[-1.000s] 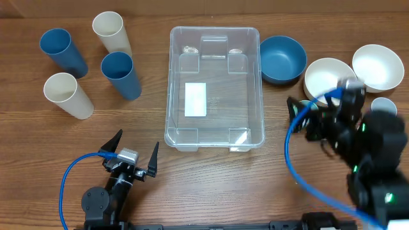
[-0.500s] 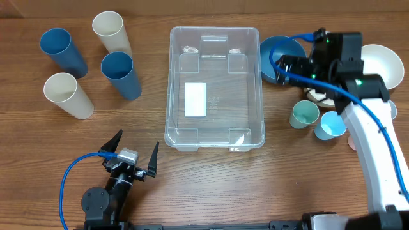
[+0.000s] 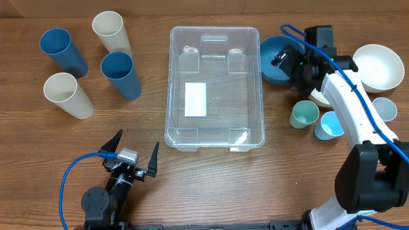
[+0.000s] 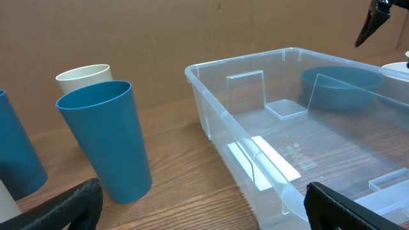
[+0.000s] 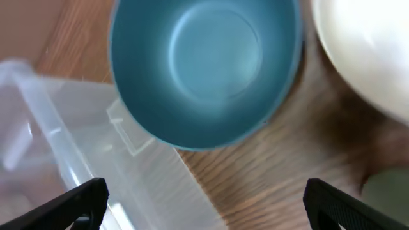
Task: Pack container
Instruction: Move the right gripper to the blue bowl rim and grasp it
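I will next lower my right gripper to the blue bowl's rim (image 5: 291,75) on the side away from the bin. The empty table there leaves room for a finger outside.
The container (image 3: 223,108) is a large clear bin with a white label, standing in the middle of the table with nothing in it. It also shows in the left wrist view (image 4: 211,96) and the right wrist view (image 5: 64,140). My right gripper (image 3: 285,62) is open and empty, hovering over the right side of a blue bowl (image 3: 273,59) beside the bin's far right corner. In the right wrist view the blue bowl (image 5: 204,64) lies just ahead of the open fingers (image 5: 204,204). My left gripper (image 3: 133,150) is open and empty near the front edge (image 4: 204,211).
Two blue cups (image 3: 56,46) (image 3: 118,67) and two cream cups (image 3: 108,29) (image 3: 62,89) stand left of the bin. A white bowl (image 3: 377,64), another partly under my right arm (image 3: 319,96), and small cups (image 3: 303,115) (image 3: 329,124) (image 3: 385,107) stand at the right.
My right arm has swung from the front right towards the back and left, and now reaches over the blue bowl. The small cups have come into view. The left arm is still.
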`<state>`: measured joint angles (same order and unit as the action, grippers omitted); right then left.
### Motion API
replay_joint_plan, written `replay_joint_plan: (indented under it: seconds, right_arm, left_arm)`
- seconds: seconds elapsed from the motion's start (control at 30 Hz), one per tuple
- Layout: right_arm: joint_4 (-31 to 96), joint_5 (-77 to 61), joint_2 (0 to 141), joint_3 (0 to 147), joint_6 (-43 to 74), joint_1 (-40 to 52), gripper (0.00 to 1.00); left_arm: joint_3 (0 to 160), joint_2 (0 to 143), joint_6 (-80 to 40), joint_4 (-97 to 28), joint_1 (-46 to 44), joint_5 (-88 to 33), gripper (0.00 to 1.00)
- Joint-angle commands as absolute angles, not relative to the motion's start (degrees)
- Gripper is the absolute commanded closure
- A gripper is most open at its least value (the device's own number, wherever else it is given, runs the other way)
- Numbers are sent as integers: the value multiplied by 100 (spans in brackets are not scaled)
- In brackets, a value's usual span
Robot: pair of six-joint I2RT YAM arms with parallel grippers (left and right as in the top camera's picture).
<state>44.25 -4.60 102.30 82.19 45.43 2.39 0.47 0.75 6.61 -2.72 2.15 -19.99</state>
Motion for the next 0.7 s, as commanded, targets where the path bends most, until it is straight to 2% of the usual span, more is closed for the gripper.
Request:
replay_joint_plan:
  seconds: [0.0,0.27,0.67]
  right_arm:
    - [4560,-301,10182,8359,6136,285,0]
    - [4447,329,10235,8353,6139,440,0]
    - [3905,294,11218,8353,6202,454,15]
  left_arm:
    - [27,25,707,-270,263,-2080,0]
    - [27,25,707,-270,263,-2082,0]
    - [27,25,707,-270,263,-2080,0]
